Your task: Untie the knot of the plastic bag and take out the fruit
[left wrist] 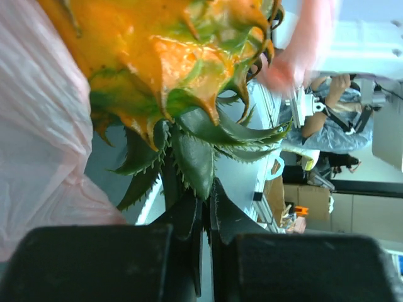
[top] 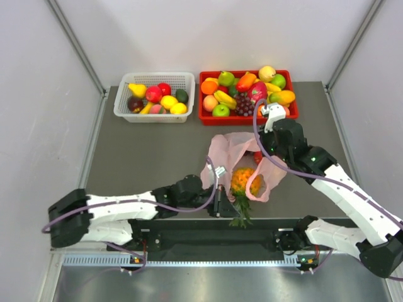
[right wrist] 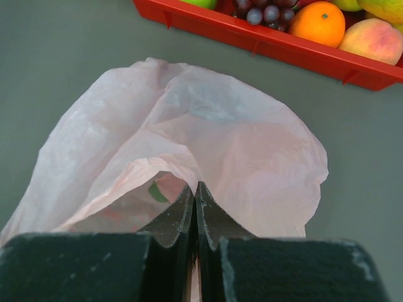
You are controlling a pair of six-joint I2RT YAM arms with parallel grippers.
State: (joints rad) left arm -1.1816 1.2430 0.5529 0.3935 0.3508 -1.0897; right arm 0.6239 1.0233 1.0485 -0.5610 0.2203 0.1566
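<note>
I will next raise my left gripper, carry the pineapple (top: 244, 181) outward over the white basket's bare far corner by the red tray, then lower and release it there.
The pink plastic bag (top: 234, 154) lies open in the middle of the table; no knot shows. The pineapple (top: 244, 181) lies at its mouth with the green crown (top: 240, 212) pointing at the near edge. My left gripper (top: 225, 205) is shut on a crown leaf (left wrist: 195, 157); the pineapple body (left wrist: 157, 50) fills the left wrist view, with the bag (left wrist: 38, 145) to its left. My right gripper (top: 272, 150) is shut on the bag's rim (right wrist: 189, 170) and holds it up. A reddish fruit (right wrist: 157, 189) shows inside the bag, and also in the top view (top: 258, 156).
A red tray (top: 204, 118) full of fruit stands at the back right, just beyond the right gripper, and shows in the right wrist view (right wrist: 283, 47). A white basket (top: 121, 108) with several fruits stands at the back left. The table's near edge lies just below the pineapple crown.
</note>
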